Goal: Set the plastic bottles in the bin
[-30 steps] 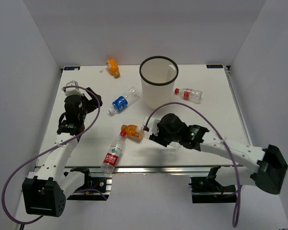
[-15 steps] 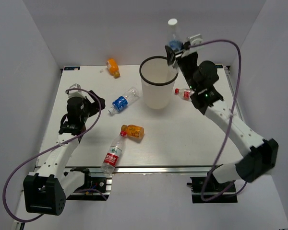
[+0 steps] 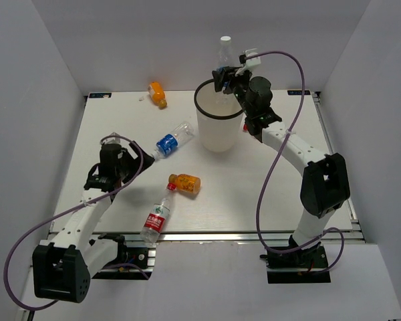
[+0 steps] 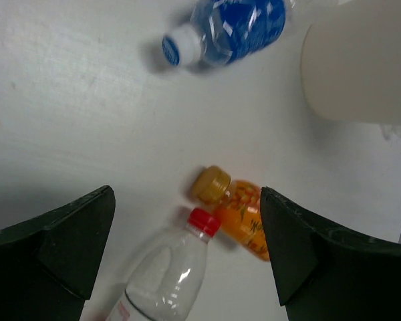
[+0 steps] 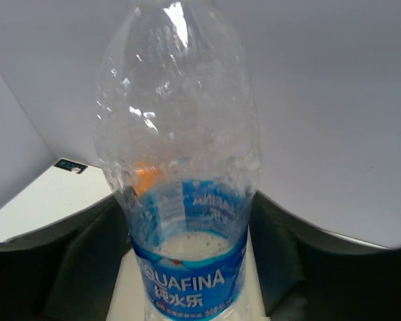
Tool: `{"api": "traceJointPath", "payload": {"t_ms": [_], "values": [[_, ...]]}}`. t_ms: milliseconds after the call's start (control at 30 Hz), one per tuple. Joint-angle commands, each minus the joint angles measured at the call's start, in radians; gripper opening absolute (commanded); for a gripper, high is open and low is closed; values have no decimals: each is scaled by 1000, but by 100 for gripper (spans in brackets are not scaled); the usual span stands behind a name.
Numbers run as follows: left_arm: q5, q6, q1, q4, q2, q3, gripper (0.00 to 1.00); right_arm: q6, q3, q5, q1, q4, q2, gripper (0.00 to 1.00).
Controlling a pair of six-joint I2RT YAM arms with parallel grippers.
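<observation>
Next, the left gripper moves back and down onto the middle of the bottle beside the bottle's label.
My right gripper (image 3: 227, 77) hangs over the far rim of the white bin (image 3: 220, 127). A clear blue-labelled bottle (image 3: 223, 57) stands upright between its fingers. In the right wrist view slim gaps show either side of this bottle (image 5: 187, 200), so the jaws stand open around it. My left gripper (image 3: 115, 162) is open and empty, hovering over the table's left side. Below its fingers (image 4: 53, 247) lie a red-capped clear bottle (image 4: 170, 274) and an orange bottle (image 4: 244, 214), cap to cap. A second blue-labelled bottle (image 3: 172, 141) lies left of the bin.
Another orange bottle (image 3: 158, 93) lies at the back left edge. A red cap (image 3: 244, 126) peeks from under my right arm beside the bin. The red-labelled bottle (image 3: 158, 215) reaches near the table's front edge. White walls enclose the table.
My right arm lifted the blue-labelled bottle from the table's front and swung it over the bin, then shifted left; its jaws have parted. My left gripper crept slightly nearer the front.
</observation>
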Motion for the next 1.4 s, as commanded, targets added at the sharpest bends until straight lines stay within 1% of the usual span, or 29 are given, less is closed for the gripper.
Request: {"api": "traceJointPath", "payload": {"t_ms": [0,33,100,167,200,233,267,300,333,400,467,500,633,667,767,867,1033,1100,1133,1200,1267,1367], "values": [[28,-35,-32,-175,-60,-27,98,59,-13,-5,-19,89,-38,76],[37,-32,-52,-199,-72,-29,98,63,-22,-11,-25,89,-41,80],[68,-19,-86,-264,-78,-21,98,63,-41,-42,-28,88,-51,84],[69,11,-175,-298,-68,5,98,62,-59,-62,-37,76,-70,86],[21,15,-211,-343,-57,19,98,63,-65,-76,-39,70,-85,89],[-13,17,-292,-371,-40,49,98,65,-74,-79,-48,59,-94,89],[-48,20,-331,-396,9,63,98,65,-99,-82,-51,57,-107,89],[-90,17,-360,-461,33,77,98,65,-114,-82,-56,57,-131,89],[-183,3,-409,-488,56,94,98,68,-131,-85,-66,60,-143,89],[-214,-9,-434,-514,84,109,98,69,-177,-96,-79,71,-185,89],[-219,-15,-449,-516,75,106,98,77,-203,-97,-94,79,-211,89],[-219,-15,-454,-517,70,105,98,79,-226,-135,-103,80,-234,89],[-239,-15,-482,-546,75,83,98,83,-281,-157,-122,92,-284,89],[-224,-12,-491,-536,81,86,98,86,-292,-162,-126,96,-294,89],[-192,3,-528,-511,106,83,98,109,-341,-177,-145,112,-327,89],[-193,2,-548,-503,142,71,98,123,-380,-180,-162,115,-358,89],[-234,-23,-565,-513,205,71,98,145,-442,-186,-200,126,-413,89],[-224,-23,-566,-502,218,68,93,145,-458,-185,-217,131,-436,89],[-221,-22,-569,-500,228,65,87,145,-464,-185,-221,129,-444,89],[-242,-31,-581,-526,228,77,80,145,-476,-186,-235,123,-464,89],[-268,-43,-589,-572,196,97,63,140,-492,-186,-246,120,-482,89],[-291,-72,-591,-618,137,119,45,138,-512,-177,-258,122,-505,89]]}}
